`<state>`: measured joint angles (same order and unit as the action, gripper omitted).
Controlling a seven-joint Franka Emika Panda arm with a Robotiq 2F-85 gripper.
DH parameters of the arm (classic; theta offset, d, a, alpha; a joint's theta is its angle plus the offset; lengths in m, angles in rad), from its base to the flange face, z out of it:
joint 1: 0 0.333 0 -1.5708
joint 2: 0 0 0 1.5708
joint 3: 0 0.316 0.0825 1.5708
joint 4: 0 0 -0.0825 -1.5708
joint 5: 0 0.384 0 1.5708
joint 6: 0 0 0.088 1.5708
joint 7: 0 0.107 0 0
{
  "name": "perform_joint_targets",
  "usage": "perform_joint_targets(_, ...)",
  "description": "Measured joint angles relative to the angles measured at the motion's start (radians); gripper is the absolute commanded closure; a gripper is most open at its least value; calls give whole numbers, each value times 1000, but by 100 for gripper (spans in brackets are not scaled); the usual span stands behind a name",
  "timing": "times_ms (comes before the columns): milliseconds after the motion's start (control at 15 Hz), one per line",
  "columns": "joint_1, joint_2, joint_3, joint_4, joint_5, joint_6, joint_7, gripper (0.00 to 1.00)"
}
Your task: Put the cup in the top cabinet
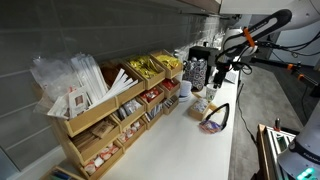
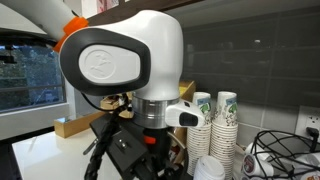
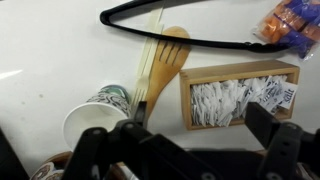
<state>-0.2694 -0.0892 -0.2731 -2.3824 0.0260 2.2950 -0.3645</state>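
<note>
The cup (image 3: 97, 115) is below and to the left in the wrist view. I will lower my gripper and move it that way onto the cup's rim facing the box.
In the wrist view a paper cup (image 3: 93, 120) with a green pattern stands upright on the white counter (image 3: 60, 50), seen from above, down and left of my gripper (image 3: 197, 132). The gripper's fingers are spread apart with nothing between them; it hovers above the counter between the cup and a wooden box. In an exterior view the gripper (image 1: 222, 68) hangs over the far end of the counter, near the cups (image 1: 211, 96). Stacks of patterned paper cups (image 2: 217, 120) stand by the wall. The dark brown top cabinet shows only as a dark strip at the upper edge (image 2: 250, 5).
A wooden box of white packets (image 3: 240, 93) lies under the gripper's right finger. A wooden spoon and a fork lie by the cup. A pair of black tongs (image 3: 180, 35) crosses the counter. A wooden rack of snack packets (image 1: 110, 105), a coffee machine (image 1: 200, 55) and a bowl (image 1: 213, 120) stand on the counter.
</note>
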Motion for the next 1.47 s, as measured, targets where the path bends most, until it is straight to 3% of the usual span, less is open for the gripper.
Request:
perform_joint_targets(267, 0, 40, -12, 3, 118, 46, -94, 0)
perform_joint_targets(600, 0, 82, -10, 0, 195, 185, -154, 0)
perform_joint_targets(1067, -1, 159, 0, 1, 199, 349, -206, 0)
perform_joint_targets(1467, -18, 204, 8, 2, 197, 417, -226, 0)
